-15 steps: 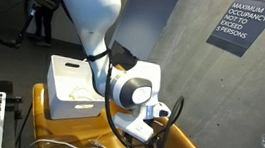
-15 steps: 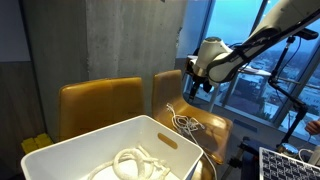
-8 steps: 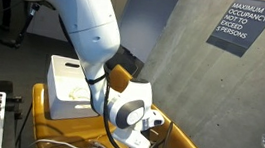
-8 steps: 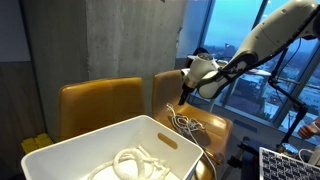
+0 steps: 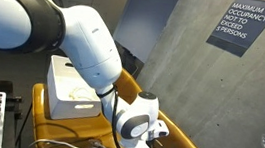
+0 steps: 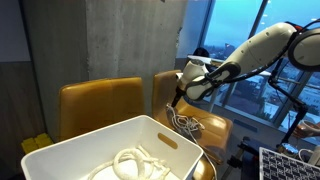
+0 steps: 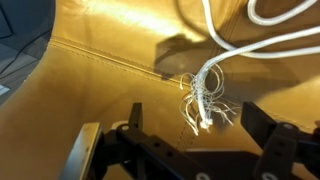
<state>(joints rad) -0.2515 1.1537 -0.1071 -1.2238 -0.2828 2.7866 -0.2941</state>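
Note:
The frayed end lies between my open fingers, so next my gripper will move down, turning slightly, past the seam onto the white rope behind the fray (image 7: 207, 68).
My gripper (image 7: 196, 132) is open, low over the seat of a tan leather chair (image 7: 90, 90). The frayed end of a white rope (image 7: 203, 95) lies on the seat right between the two black fingers (image 7: 262, 128), not gripped. More of the rope runs off the top right of the wrist view. In an exterior view the gripper (image 6: 178, 104) hangs just above the loose white rope (image 6: 186, 124) on the chair seat. In an exterior view the gripper (image 5: 143, 144) is down at the seat, mostly hidden by the arm.
A white plastic bin (image 6: 130, 150) holding coiled white rope (image 6: 135, 162) sits on a second tan chair (image 6: 95, 100); it also shows behind the arm (image 5: 65, 89). A concrete wall with a sign (image 5: 241, 24) stands close behind. A window (image 6: 250, 30) is beyond.
The arm has lowered and swung in over the chair seat, bringing the open gripper down to the frayed rope end. The rope and bin have not moved.

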